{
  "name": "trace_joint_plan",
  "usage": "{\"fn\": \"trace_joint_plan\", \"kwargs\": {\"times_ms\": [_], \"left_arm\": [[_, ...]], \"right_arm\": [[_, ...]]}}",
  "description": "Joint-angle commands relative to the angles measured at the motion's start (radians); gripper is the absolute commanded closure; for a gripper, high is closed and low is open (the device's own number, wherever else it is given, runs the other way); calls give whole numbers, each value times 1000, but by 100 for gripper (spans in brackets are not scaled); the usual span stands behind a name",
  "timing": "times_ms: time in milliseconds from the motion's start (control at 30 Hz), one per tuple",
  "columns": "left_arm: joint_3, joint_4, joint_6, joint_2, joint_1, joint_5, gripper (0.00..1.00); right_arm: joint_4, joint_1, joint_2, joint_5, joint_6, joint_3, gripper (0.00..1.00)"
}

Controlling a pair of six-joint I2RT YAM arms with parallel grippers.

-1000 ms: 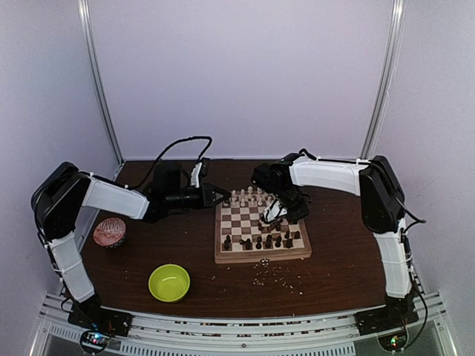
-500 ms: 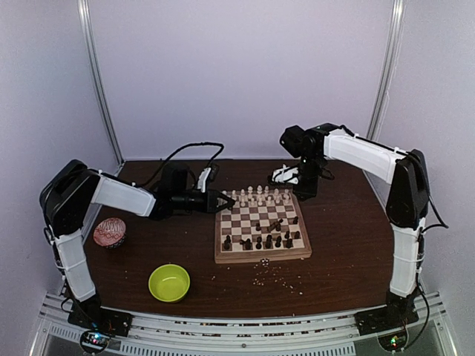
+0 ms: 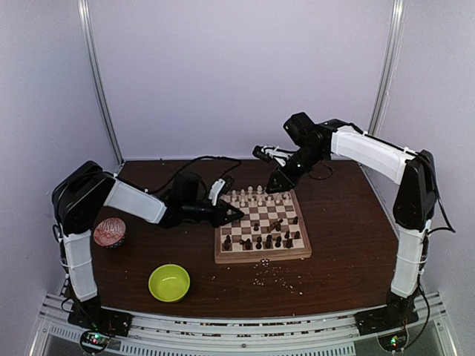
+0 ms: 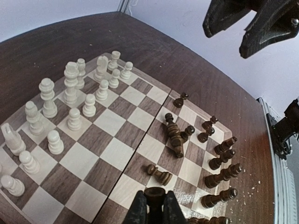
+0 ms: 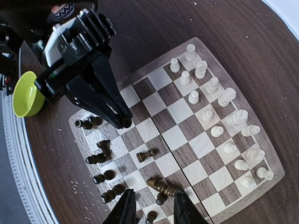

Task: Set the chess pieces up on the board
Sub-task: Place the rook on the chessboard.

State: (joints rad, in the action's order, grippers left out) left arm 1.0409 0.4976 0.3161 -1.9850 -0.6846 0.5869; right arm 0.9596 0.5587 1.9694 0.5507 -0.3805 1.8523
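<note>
My left gripper brings the dark piece down toward the empty squares [image 3: 245, 222] [image 4: 125, 190] beside the board's middle seam next, since that spot is empty of other pieces.
The board [image 3: 260, 256] lies mid-table, cream chess pieces [image 3: 252, 197] standing along its far rows and dark chess pieces [image 3: 261, 241] along its near rows. My left gripper [image 3: 236, 215] hovers over the board's left edge, shut on a dark piece [image 4: 155, 196]. Below it lie toppled dark pieces [image 4: 174, 135] and a fallen dark pawn [image 4: 159, 173]. My right gripper [image 3: 277, 180] hangs above the board's far edge, open, nothing between its fingers [image 5: 126, 207]. In the right wrist view the left gripper [image 5: 122, 119] holds its dark piece [image 5: 126, 122] over the board [image 5: 180, 109].
A lime-green bowl [image 3: 169, 282] sits near the front left and a patterned bowl [image 3: 110, 232] at the far left. Pale crumbs [image 3: 274, 276] are scattered in front of the board. Black cables [image 3: 200, 159] run along the robot's arms.
My right arm has lifted off the board and swung back above its far edge, its jaws spreading wider. My left gripper has moved right over the board's left edge, still shut on the dark piece.
</note>
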Motion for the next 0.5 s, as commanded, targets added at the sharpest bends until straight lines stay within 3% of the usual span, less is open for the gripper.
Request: {"fn": "trace_joint_plan", "kwargs": {"times_ms": [0,300,467], "left_arm": [[9,74,-113,-44,0,-21,90],[16,91,-178,-93,0,-26,89],[-12,95,-179,-68,0,-39,83]], "right_arm": [[-69,-4,17,110,102,5,70],[-79,-2,10,91,100,-50,70],[-79,-2,11,92,98,-56,70]]}}
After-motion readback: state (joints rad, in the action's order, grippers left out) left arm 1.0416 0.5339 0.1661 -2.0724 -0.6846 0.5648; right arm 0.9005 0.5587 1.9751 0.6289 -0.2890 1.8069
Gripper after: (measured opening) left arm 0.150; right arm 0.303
